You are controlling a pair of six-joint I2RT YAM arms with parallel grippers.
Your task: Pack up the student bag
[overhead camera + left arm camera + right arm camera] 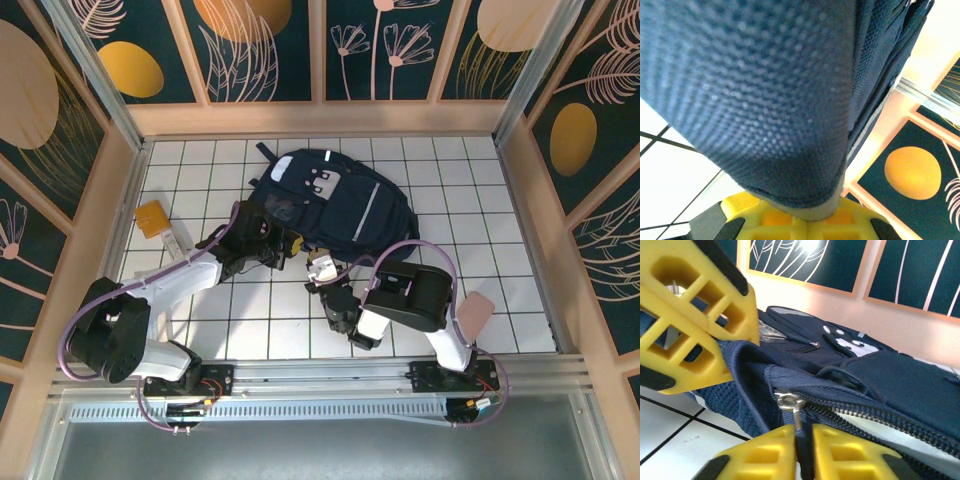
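Note:
The bag's edge goes outward in my left gripper toward the orange-yellow packet next and comes free beside the bag's clear pocket, as that lies outward.
The student bag (345,205), a big navy backpack with a grey patch and pale trim, lies flat in the middle of the tiled table. My left gripper (288,243) is shut on the bag's near-left edge. In the left wrist view, blue mesh fabric (765,100) with a grey rim is pinched between the yellow fingers (807,217). My right gripper (321,272) sits at the bag's near edge, shut on the zipper pull (798,419) just below the metal slider (787,400). The zipper line (880,417) runs off to the right. The left gripper's yellow fingers (695,325) show at the upper left of the right wrist view.
A small orange-yellow packet (152,217) lies near the left wall with a small white item (170,242) beside it. A flat pinkish piece (474,312) sits at the right by the right arm. Wooden walls (320,118) enclose the table.

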